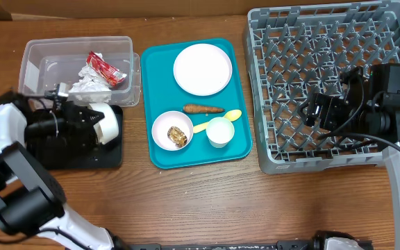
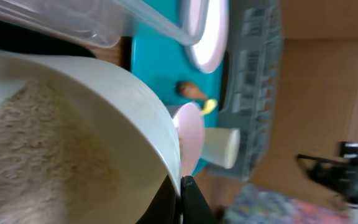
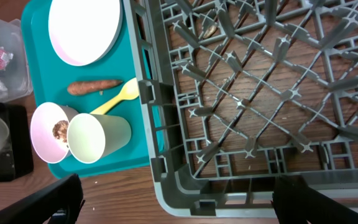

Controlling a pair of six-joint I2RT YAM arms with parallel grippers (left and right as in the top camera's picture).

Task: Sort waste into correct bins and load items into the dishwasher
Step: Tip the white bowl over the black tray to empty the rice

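The part of the teal tray between plate [image 1: 202, 68] and tub is bare, so after next tipping the rice out into the black tray, my left gripper should go up, bring the bowl upright over that spot, lower it and let it go.
My left gripper [image 1: 91, 119] is shut on the rim of a white bowl [image 1: 107, 123], which is tipped on its side over the black tray [image 1: 82, 154]. In the left wrist view the jaws [image 2: 182, 190] pinch the bowl's wall [image 2: 135, 106], and white rice [image 2: 30, 155] lies inside it. The clear tub [image 1: 40, 59] holds a red wrapper [image 1: 106, 69] and crumpled paper [image 1: 85, 80]. On the teal tray [image 1: 160, 62] are a plate [image 1: 202, 68], a carrot [image 1: 203, 109], a bowl [image 1: 164, 128] with brown food [image 1: 178, 136], a yellow spoon [image 1: 217, 122] and a cup [image 1: 220, 131]. My right gripper [image 1: 312, 112] hangs open and empty over the grey rack [image 1: 325, 48].
The rack's near left corner [image 3: 179, 193] lies to the front left of my right fingers [image 3: 61, 205], with bare wooden table in front of it. The tub, the black tray and the teal tray stand close together on the left half of the table.
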